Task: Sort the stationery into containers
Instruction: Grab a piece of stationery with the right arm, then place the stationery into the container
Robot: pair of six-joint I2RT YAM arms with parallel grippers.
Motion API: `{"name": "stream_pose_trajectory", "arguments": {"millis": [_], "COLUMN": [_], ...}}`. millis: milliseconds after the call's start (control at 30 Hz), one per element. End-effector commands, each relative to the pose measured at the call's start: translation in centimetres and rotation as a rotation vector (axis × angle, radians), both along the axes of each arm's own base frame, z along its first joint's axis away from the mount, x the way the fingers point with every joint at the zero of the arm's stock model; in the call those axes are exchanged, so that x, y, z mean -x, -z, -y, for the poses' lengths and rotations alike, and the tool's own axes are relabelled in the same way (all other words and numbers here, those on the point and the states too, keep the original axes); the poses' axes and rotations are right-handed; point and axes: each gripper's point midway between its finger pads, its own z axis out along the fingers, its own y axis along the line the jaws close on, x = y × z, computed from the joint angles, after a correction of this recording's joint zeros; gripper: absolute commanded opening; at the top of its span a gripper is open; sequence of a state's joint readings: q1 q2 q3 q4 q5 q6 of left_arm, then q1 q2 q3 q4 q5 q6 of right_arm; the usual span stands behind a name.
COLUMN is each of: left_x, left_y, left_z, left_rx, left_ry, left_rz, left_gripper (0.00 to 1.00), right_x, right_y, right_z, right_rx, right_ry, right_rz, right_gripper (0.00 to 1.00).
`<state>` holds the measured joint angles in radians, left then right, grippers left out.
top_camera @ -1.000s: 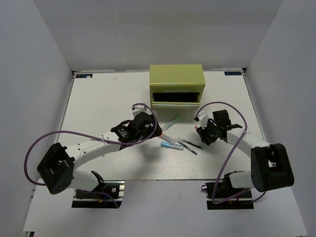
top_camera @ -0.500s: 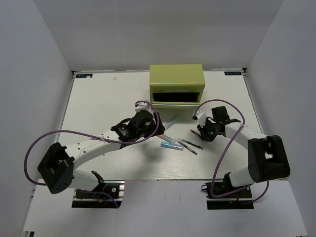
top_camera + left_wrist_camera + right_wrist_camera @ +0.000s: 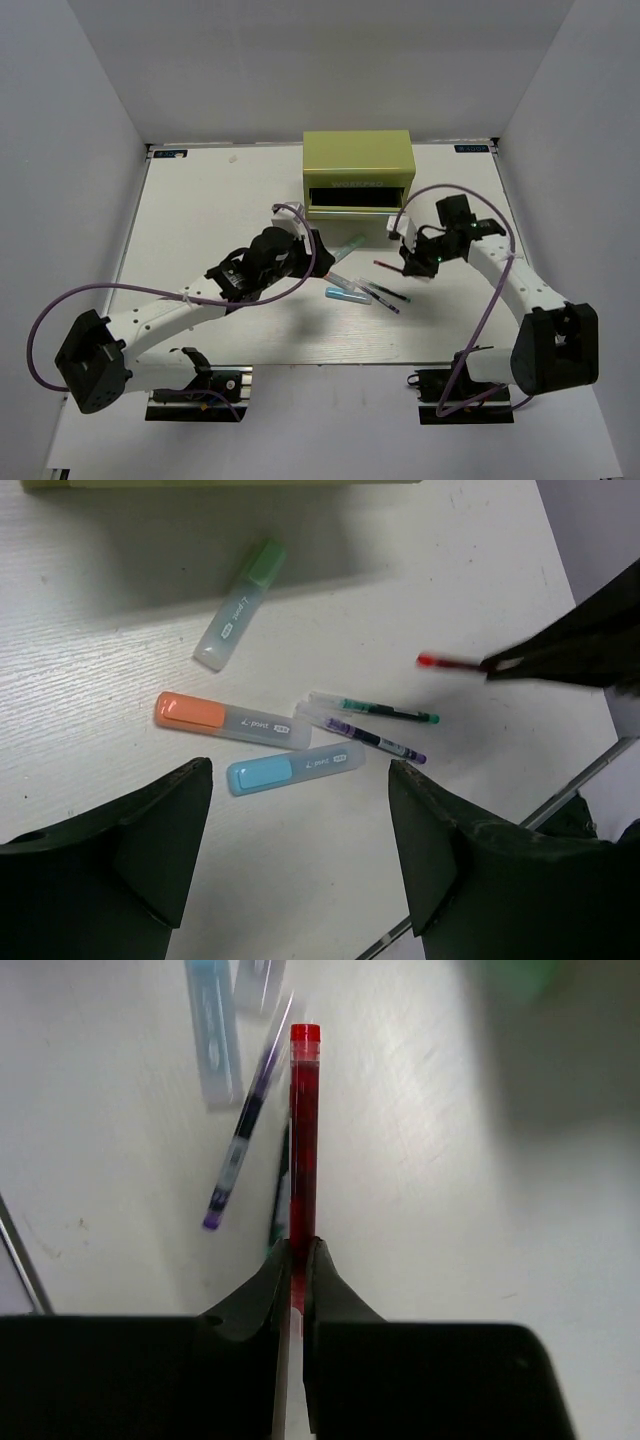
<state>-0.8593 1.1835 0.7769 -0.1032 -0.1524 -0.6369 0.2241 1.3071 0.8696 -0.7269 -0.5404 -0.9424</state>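
Observation:
My right gripper will raise the red pen [image 3: 388, 264] outward past the toolbox's rim next and release it. The toolbox's dark drawer [image 3: 356, 198] is open behind that rim, outward of my right gripper.
My right gripper [image 3: 299, 1250] is shut on a thin red pen [image 3: 304, 1130], which sticks straight out past the fingertips just above the table. From above, the red pen [image 3: 388, 264] points left from the right gripper [image 3: 410, 262]. My left gripper [image 3: 298, 780] is open and holds nothing. It hangs over a light-blue highlighter [image 3: 295, 770], an orange-capped highlighter [image 3: 230, 719] and two thin dark pens [image 3: 375, 709]. A mint-green highlighter [image 3: 240, 617] lies further back. The lime-green toolbox [image 3: 358, 155] stands at the back with its front drawer [image 3: 356, 192] showing dark.
Purple cables loop from both arms over the near half of the table. The table's white walls close in on the left, back and right. The pens lie bunched between the two grippers, in front of the toolbox.
The right gripper has closed on the red pen and shifted back toward the toolbox with it. The left arm has risen a little, jaws still apart.

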Motion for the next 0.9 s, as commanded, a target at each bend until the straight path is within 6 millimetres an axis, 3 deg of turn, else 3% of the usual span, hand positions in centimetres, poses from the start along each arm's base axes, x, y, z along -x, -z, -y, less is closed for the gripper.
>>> {"name": "stream_pose_trajectory", "arguments": {"millis": [0, 133, 300, 433, 567, 633, 733, 867], "left_x": [0.5, 0.8, 0.8, 0.7, 0.6, 1.0, 1.2, 1.5], "left_y": [-0.3, 0.4, 0.8, 0.7, 0.2, 0.3, 0.6, -0.5], "left_z": [0.2, 0.7, 1.2, 1.8, 2.5, 2.8, 2.9, 4.0], "left_rx": [-0.002, -0.002, -0.014, -0.007, -0.029, -0.047, -0.061, -0.032], "left_ry": [0.059, 0.088, 0.105, 0.124, 0.169, 0.193, 0.222, 0.28], "left_rz": [0.033, 0.013, -0.01, -0.017, 0.005, -0.002, -0.001, 0.052], "left_gripper": [0.81, 0.8, 0.8, 0.78, 0.78, 0.8, 0.83, 0.91], "right_x": [-1.4, -6.4, -12.7, -16.2, -18.3, -19.0, -19.1, -18.3], "right_y": [-7.7, -13.0, -16.3, -15.3, -15.3, -14.1, -13.7, -14.7], "right_z": [-3.2, -4.9, -6.7, -8.0, -9.4, -9.8, -10.0, -10.2], "right_rx": [-0.157, -0.191, -0.145, -0.105, -0.098, -0.088, -0.09, -0.124], "right_ry": [-0.173, -0.192, -0.214, -0.247, -0.259, -0.263, -0.248, -0.239], "right_rz": [0.171, 0.373, 0.559, 0.595, 0.58, 0.551, 0.52, 0.513], "right_gripper": [0.0, 0.0, 0.0, 0.0, 0.03, 0.12, 0.32, 0.38]}}
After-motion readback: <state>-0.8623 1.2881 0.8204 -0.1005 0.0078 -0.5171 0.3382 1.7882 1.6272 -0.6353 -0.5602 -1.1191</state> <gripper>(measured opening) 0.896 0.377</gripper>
